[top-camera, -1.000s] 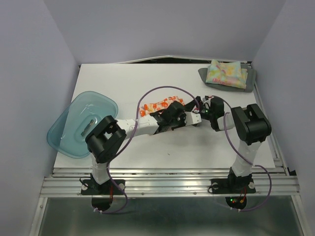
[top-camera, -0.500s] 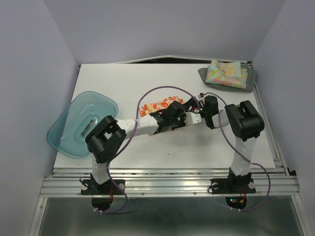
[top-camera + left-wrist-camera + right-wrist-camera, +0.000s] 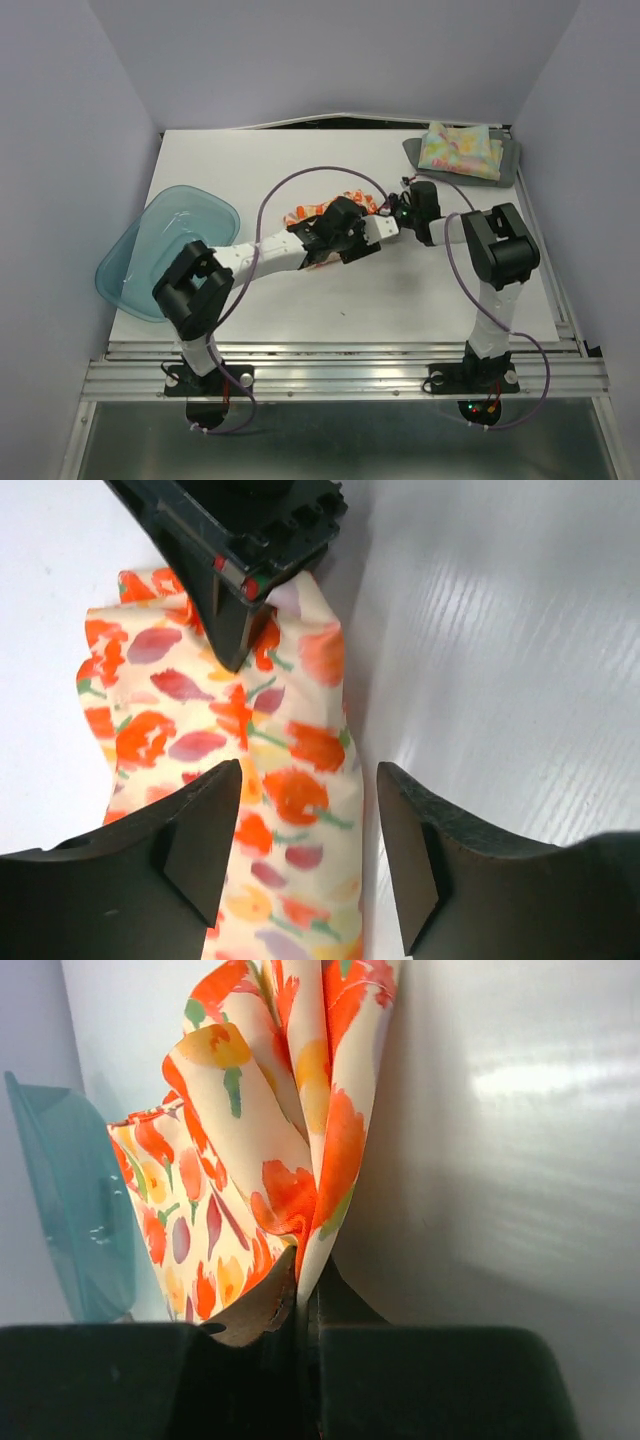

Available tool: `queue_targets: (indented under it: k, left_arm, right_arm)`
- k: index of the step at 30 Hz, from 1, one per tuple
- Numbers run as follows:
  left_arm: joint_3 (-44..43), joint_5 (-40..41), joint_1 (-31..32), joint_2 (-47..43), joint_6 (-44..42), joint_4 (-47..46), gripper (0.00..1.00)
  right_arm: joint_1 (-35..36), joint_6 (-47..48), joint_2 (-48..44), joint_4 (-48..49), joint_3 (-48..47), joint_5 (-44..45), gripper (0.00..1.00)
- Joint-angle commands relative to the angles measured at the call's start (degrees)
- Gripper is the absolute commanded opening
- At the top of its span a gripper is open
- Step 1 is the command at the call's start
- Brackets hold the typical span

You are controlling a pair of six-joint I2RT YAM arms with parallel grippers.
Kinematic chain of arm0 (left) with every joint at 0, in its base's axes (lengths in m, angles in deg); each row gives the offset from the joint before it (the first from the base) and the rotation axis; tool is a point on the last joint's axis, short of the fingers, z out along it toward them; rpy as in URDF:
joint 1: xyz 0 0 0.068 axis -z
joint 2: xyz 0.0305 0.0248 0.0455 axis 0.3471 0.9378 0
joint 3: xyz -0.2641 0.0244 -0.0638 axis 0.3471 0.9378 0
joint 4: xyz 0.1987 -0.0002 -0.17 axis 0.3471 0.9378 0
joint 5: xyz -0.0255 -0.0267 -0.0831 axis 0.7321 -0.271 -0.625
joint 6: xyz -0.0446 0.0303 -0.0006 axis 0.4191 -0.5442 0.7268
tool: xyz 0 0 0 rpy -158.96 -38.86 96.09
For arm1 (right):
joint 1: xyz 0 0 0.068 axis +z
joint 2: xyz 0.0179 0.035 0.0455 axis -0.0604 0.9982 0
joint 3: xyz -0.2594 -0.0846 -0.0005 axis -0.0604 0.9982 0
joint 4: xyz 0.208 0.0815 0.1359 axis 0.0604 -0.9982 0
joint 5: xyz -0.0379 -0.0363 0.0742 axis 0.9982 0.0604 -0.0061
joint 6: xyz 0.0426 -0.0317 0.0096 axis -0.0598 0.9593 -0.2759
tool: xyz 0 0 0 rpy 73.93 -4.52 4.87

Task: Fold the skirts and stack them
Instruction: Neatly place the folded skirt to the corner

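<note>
My right gripper should lift outward and right in the top view, over the pastel floral skirt (image 3: 459,150), then release the cloth.
The white skirt with orange-red flowers (image 3: 308,212) lies bunched at the table's middle. My left gripper (image 3: 378,227) is open over it; in the left wrist view its fingers (image 3: 205,830) straddle a folded strip of the skirt (image 3: 290,780) without pinching it. My right gripper (image 3: 400,212) is shut on the skirt's edge (image 3: 300,1210), with the cloth rising from the closed jaws. The right gripper (image 3: 235,630) also shows in the left wrist view, clamped on the far end of the strip. The pastel floral skirt (image 3: 460,150) lies folded on the dark grey skirt (image 3: 512,165) at the back right.
A translucent blue basin (image 3: 165,250) hangs over the table's left edge and shows in the right wrist view as a blue basin (image 3: 70,1210). The white table (image 3: 400,300) ends at a metal rail near the arm bases. Grey walls enclose three sides.
My left gripper has opened and let go of the flowered skirt. The right gripper moved left to the skirt and shut on its edge.
</note>
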Motion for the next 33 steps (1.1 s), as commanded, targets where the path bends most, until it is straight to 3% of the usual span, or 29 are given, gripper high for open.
queue_targets:
  k: [1, 3, 4, 5, 13, 21, 33]
  left_arm:
    - [-1.2, -3.2, -4.1, -10.6, 6.5, 2.4, 0.68]
    - [-2.0, -5.6, -6.4, -13.1, 8.5, 6.5, 0.73]
    - [-3.1, -9.1, -9.3, -13.7, 10.0, 9.6, 0.96]
    - [-3.3, -10.4, -10.7, -14.2, 10.7, 10.6, 0.98]
    - [1.0, -12.6, -16.2, -19.0, 13.0, 12.1, 0.99]
    - [4.0, -13.6, -16.5, -20.7, 14.4, 13.0, 0.99]
    - [5.8, -13.3, -16.5, -21.8, 14.2, 12.9, 0.99]
  right_arm:
    - [0.2, 13.3, -4.3, -7.8, -8.8, 3.2, 0.01]
    - [0.2, 18.1, -4.5, -13.2, -14.2, 5.3, 0.01]
    - [0.2, 22.5, -4.6, -14.7, -15.7, 6.3, 0.01]
    - [0.2, 24.7, -4.6, -16.1, -17.3, 7.2, 0.01]
    - [-3.3, 44.2, -1.8, -24.8, -29.9, 13.0, 0.01]
    - [-13.7, 56.1, 5.3, -32.6, -46.9, 6.0, 0.01]
    - [-16.9, 56.8, 10.8, -37.1, -63.5, 2.7, 0.01]
